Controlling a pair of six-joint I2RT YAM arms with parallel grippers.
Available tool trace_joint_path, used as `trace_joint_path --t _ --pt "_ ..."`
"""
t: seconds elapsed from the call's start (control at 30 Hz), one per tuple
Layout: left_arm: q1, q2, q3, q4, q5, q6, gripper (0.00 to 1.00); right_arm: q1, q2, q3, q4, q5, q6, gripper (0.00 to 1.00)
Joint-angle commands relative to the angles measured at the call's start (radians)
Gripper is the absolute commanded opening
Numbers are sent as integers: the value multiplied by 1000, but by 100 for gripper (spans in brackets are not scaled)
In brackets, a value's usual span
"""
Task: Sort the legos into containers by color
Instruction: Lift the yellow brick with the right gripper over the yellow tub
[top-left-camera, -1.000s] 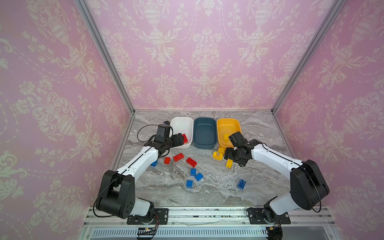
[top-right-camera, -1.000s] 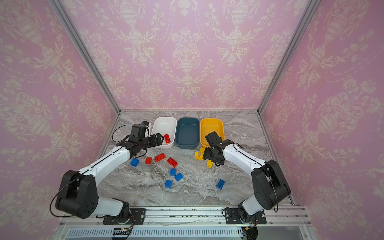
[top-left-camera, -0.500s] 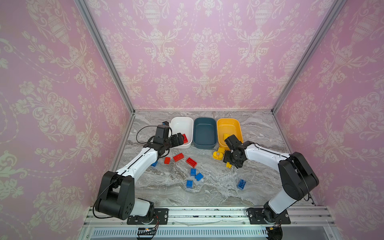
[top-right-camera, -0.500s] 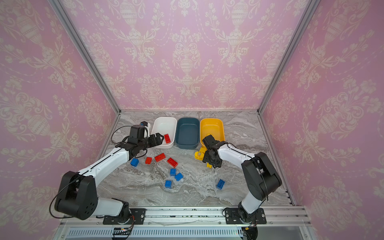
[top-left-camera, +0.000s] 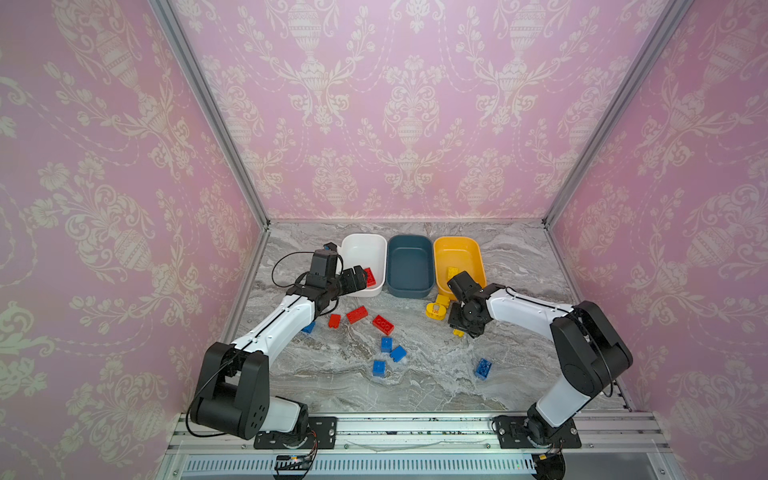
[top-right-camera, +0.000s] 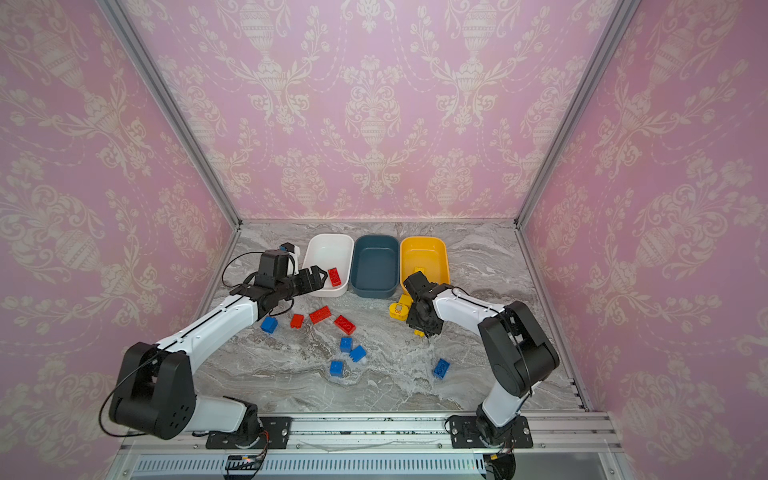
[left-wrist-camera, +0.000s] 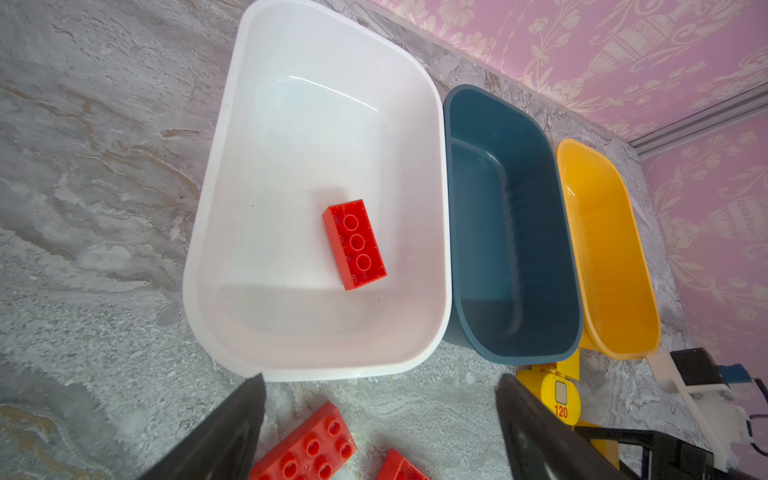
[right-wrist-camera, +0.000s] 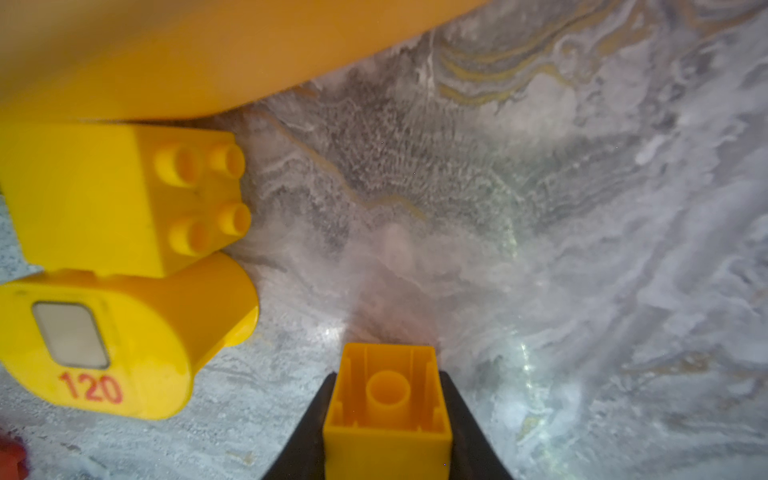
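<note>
My right gripper lifts, moves outward and down into the yellow-orange tub (top-left-camera: 457, 253) and releases the brick next, since another yellow brick already lies there.
My right gripper (right-wrist-camera: 387, 375) is shut on a small yellow brick (right-wrist-camera: 388, 415), low over the marble in front of the yellow-orange tub (top-left-camera: 457, 253); both top views show it (top-right-camera: 419, 332). Beside it lie a rounded yellow piece marked 120 (right-wrist-camera: 104, 353) and a yellow brick (right-wrist-camera: 124, 195). My left gripper (left-wrist-camera: 380, 382) is open and holds nothing, at the near rim of the white tub (left-wrist-camera: 311, 145), where one red brick (left-wrist-camera: 354, 244) lies. The teal tub (top-left-camera: 409, 266) stands between the other two. Another yellow brick (top-left-camera: 452, 272) lies in the yellow-orange tub.
Three red bricks (top-left-camera: 357, 314) lie on the marble under the left arm. Several blue bricks are scattered nearer the front, one by the left arm (top-left-camera: 308, 327), three mid-table (top-left-camera: 386, 344) and one to the right (top-left-camera: 483, 368). Pink walls close in three sides.
The right gripper has come down and closed on the small yellow brick. The left arm has hardly moved and stays open.
</note>
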Motion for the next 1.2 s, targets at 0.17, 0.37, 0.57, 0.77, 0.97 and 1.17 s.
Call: trace_joint_path --t 0.17,0.37,0.57,0.77,0.97,1.17 --pt "8 -21 -21 13 25 -20 90 7 -50 -11 -38 18 -11 29" --pt "18 -39 -38 14 27 -25 90 8 -142 23 -125 8 -50 29" --pt "30 -56 -65 23 32 -32 91 -1 -232 107 -214 64 -104 29" --pt "35 -70 -89 33 35 -40 91 -78 -209 198 -184 73 -185 30" --pt "39 -93 -112 38 38 -48 91 -152 -81 351 -128 69 -291 30" --pt "40 -102 -124 46 39 -57 92 -189 122 515 -113 80 -408 30"
